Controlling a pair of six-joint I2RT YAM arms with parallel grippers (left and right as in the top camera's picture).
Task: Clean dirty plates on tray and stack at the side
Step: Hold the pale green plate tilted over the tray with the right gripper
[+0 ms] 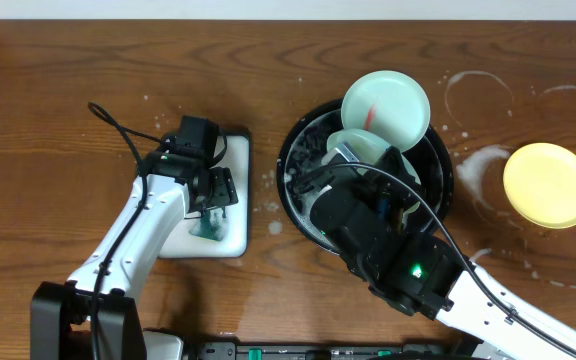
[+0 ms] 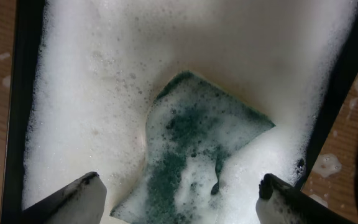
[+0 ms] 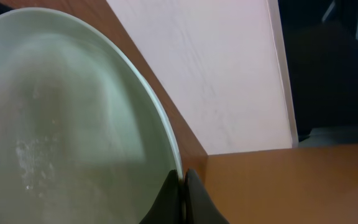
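Note:
The robot's right gripper should swing over the yellow plate next and release the mint plate onto it, because the yellow plate lies to the gripper's right in the overhead view.
The black tray stands right of centre, wet and sudsy. A mint plate with a red smear leans on its far rim. My right gripper is shut on the rim of a second mint plate and holds it tilted over the tray. In the right wrist view the fingers pinch that plate's edge. The yellow plate lies on the wood at the right. My left gripper is open above the green sponge, its fingers either side of it.
The sponge lies in foam in the white dark-rimmed dish, whose rim also shows in the left wrist view. Soapy rings mark the wood at the back right. A black cable loops left of the left arm.

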